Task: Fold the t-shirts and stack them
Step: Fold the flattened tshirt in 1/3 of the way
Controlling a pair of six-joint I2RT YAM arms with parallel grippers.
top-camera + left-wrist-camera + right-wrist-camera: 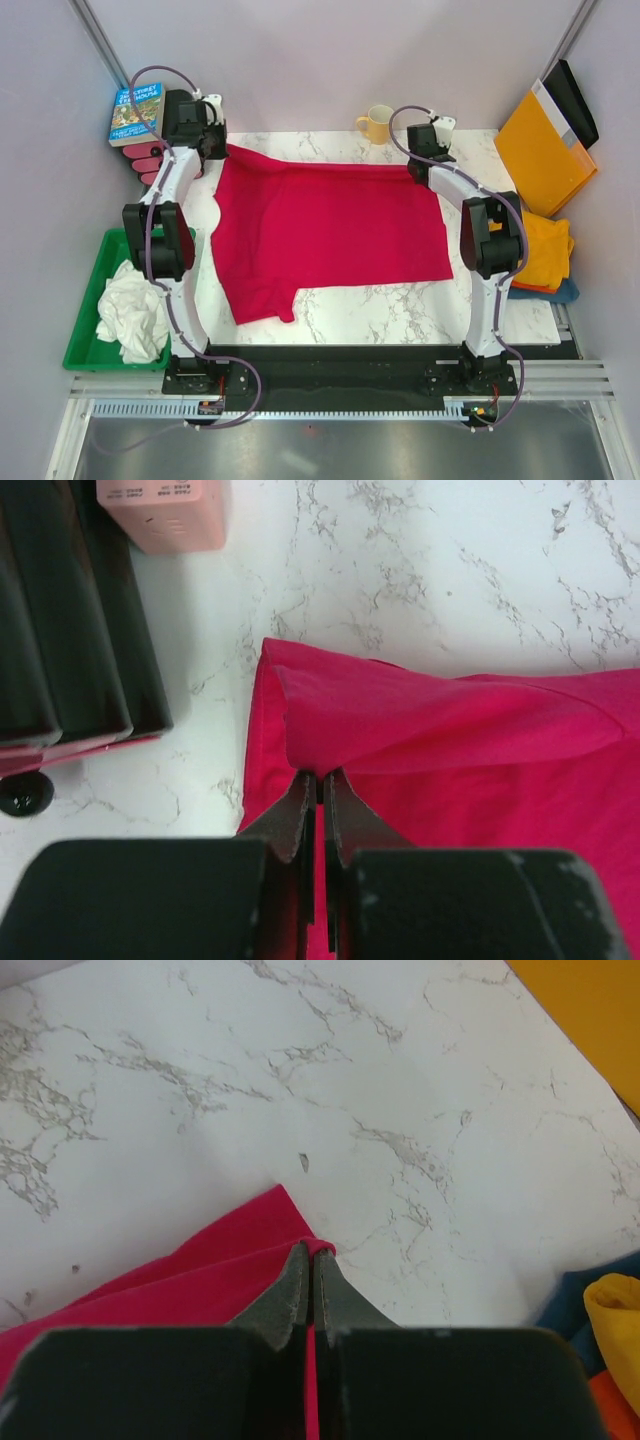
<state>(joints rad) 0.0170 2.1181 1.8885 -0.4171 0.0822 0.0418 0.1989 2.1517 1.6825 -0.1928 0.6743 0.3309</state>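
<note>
My left gripper should move back and down onto the red shirt's bin-side edge (223,206) and release there, because the cloth it holds is still raised above the rest of the shirt.
A crimson red t-shirt (330,225) lies spread over the middle of the marble table, one sleeve trailing toward the near edge. My left gripper (216,148) is at its far left corner, shut on a fold of the red cloth (420,720); the left gripper (320,777) pinches the fabric between its tips. My right gripper (420,165) is at the far right corner, and the right gripper (312,1250) is shut on the red shirt's edge (200,1280). More t-shirts, mustard-yellow (545,250), orange-red and blue (560,293), lie piled at the right. A white one (130,312) sits in the green bin.
A green bin (85,300) stands at the left table edge. A yellow mug (377,124) is at the back. An orange-yellow envelope (540,150) leans at the back right. A book (135,112) and pink and black items (165,510) sit at the back left.
</note>
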